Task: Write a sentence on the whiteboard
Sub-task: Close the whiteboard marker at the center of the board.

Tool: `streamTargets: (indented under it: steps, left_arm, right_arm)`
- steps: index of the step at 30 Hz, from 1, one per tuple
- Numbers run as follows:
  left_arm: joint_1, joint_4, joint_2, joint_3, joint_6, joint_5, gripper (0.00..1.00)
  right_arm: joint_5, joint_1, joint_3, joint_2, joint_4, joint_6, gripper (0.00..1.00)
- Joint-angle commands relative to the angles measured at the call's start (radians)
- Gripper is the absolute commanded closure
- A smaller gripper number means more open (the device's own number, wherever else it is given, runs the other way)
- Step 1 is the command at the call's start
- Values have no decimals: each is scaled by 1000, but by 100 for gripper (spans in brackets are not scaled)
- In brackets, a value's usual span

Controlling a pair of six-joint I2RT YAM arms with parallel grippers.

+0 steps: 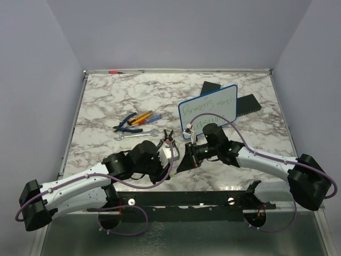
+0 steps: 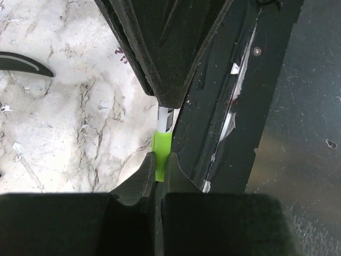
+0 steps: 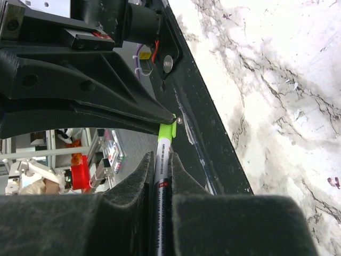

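The right gripper moves toward the right in the top view and down next and releases the marker on the bare tabletop, because the marker's cap is on.
The whiteboard, blue-framed, leans tilted at the table's middle right. The sentence on it is thin green scrawl in two lines. Both grippers meet tip to tip near the front edge, in front of the board. My left gripper is shut on the green cap of a marker. My right gripper is shut on the marker's white and black barrel. The cap sits on the barrel's end between the two grippers. The marker's tip is hidden.
Blue-handled pliers, a wrench, orange and blue tools and small black pliers with grey-striped handles lie left of centre. Flat black pads lie behind the board. A black strip runs along the table's front edge under the grippers.
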Motion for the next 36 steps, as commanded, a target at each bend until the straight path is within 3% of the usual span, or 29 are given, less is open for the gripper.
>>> streamTargets:
  steps: [1,21,27,29,31,34,36]
  left_arm:
    - [39,443,-20,41,0,-119,100]
    - [87,498,5,41,-34,-81,100]
    - [90,491,1,37,-29,-75,100]
    - [90,453,3,47,-4,-81,100]
    - [90,389,12,62,15,-117,100]
    - [90,318,11,68,29,-156,90]
    - [90,293,-1,66,31,-190,76]
  right_arm:
    - [-136,99,16,20,87,61,99]
    - [-120,132,20,31,99,63,99]
    - [-48,135,37,-2,50,38,99]
    - [42,133,71,-39,-62,-1,99]
    - [290,132,137,-87,-293,-43,99]
    - [569,110,208,-173,-578,-59,99]
    - [686,82,229,-230,-677,-44,99]
